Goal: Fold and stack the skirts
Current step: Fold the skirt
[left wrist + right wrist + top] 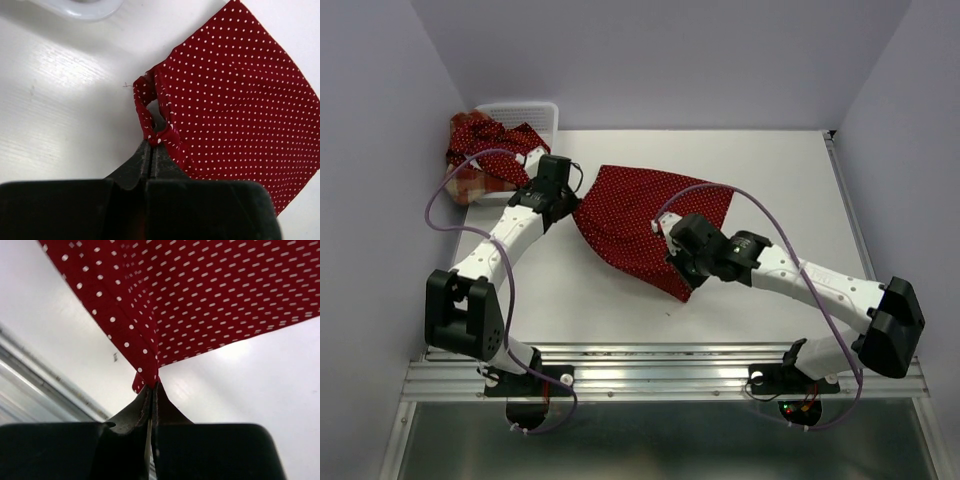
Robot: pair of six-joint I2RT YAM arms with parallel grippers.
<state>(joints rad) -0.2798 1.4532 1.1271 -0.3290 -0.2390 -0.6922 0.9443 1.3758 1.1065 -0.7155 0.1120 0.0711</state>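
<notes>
I will bring the pinched near corner over onto the skirt's far corner (605,171) (233,8) and let go of the cloth. The far corner lies flat on the table, outward of my left gripper.
A dark red polka-dot cloth (640,222) lies spread on the white table (770,180) between both arms. My left gripper (572,203) is shut on its left corner; the left wrist view shows the bunched hem (155,131) pinched at the fingertips. My right gripper (670,240) is shut on a corner of the same cloth (200,295), which is lifted off the table in the right wrist view. A second polka-dot cloth (485,140) and a plaid cloth (470,183) hang over a white mesh basket (525,112) at the back left.
The basket stands in the table's back left corner, against the grey wall. A metal rail (660,375) runs along the table's near edge, where the arm bases sit. Grey walls close the left, back and right sides.
</notes>
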